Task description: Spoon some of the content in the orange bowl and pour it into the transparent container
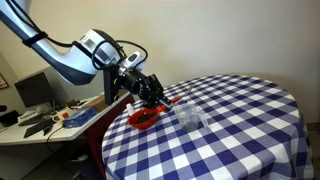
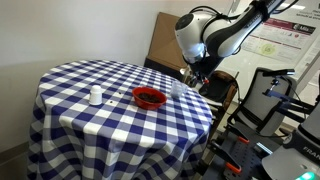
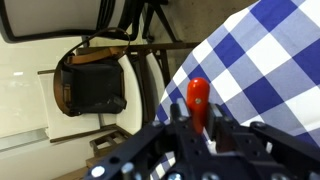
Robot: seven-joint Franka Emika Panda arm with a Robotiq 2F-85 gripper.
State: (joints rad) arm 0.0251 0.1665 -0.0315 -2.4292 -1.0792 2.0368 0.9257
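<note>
The gripper is tilted and next needs to turn to point down and lower over the orange bowl [image 2: 149, 97] to release the red spoon, since the bowl's open top is clear.
The orange bowl [image 1: 143, 119] sits on the blue-and-white checked table near its edge; it also shows in an exterior view [image 2: 150, 97]. The transparent container [image 1: 190, 116] stands just beside the bowl, faint against the checks. My gripper [image 1: 150, 90] hovers off to the bowl's side by the container, near the table edge [image 2: 197, 76]. In the wrist view the gripper [image 3: 197, 126] is shut on a red spoon handle [image 3: 197, 95], which sticks up between the fingers. The spoon's scoop end, the bowl and the container are hidden in the wrist view.
A small white object [image 2: 96, 96] stands on the table's other side. The round checked table [image 1: 240, 130] drops off close to the gripper. A desk with clutter [image 1: 45, 118], a chair and a dark bag [image 3: 95, 85] stand beyond the edge.
</note>
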